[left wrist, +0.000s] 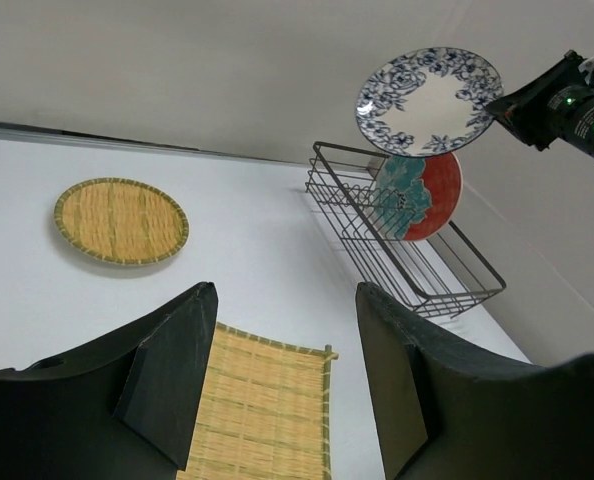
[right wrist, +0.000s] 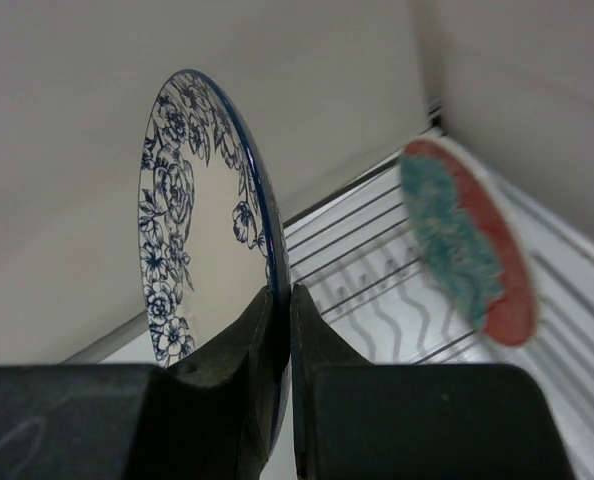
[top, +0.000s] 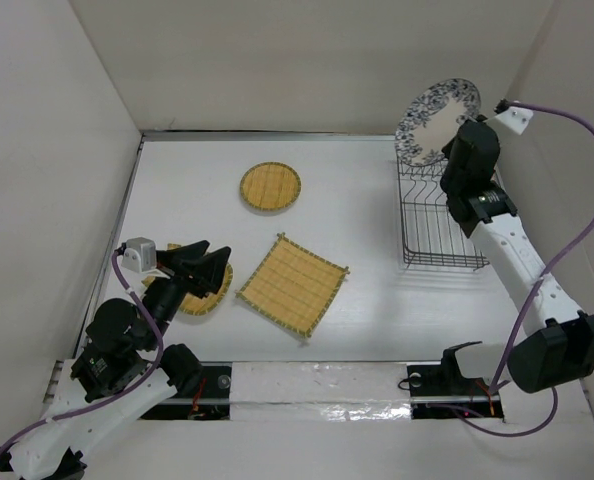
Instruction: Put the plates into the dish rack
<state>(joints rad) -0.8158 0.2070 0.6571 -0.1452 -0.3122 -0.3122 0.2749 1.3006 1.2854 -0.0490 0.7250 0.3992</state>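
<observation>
The right gripper turns the floral plate (top: 433,120) parallel to the upright teal plate (top: 443,190) next, lowers it into the empty slot below, beside that one, and releases.
My right gripper (top: 453,140) is shut on the rim of the white-and-blue floral plate (top: 433,120), holding it on edge above the far end of the black wire dish rack (top: 442,235). In the right wrist view the fingers (right wrist: 282,295) pinch the plate (right wrist: 192,220). The teal red-edged plate (right wrist: 467,245) stands upright in the rack (left wrist: 417,270). My left gripper (top: 202,262) is open and empty, over one round bamboo disc (top: 217,295). The other disc (top: 270,187) lies at the far middle. The square woven mat (top: 293,284) lies at the centre.
White walls close in the table on the left, back and right. The right wall is close behind the rack. A purple cable (top: 587,140) loops from the right arm near that wall.
</observation>
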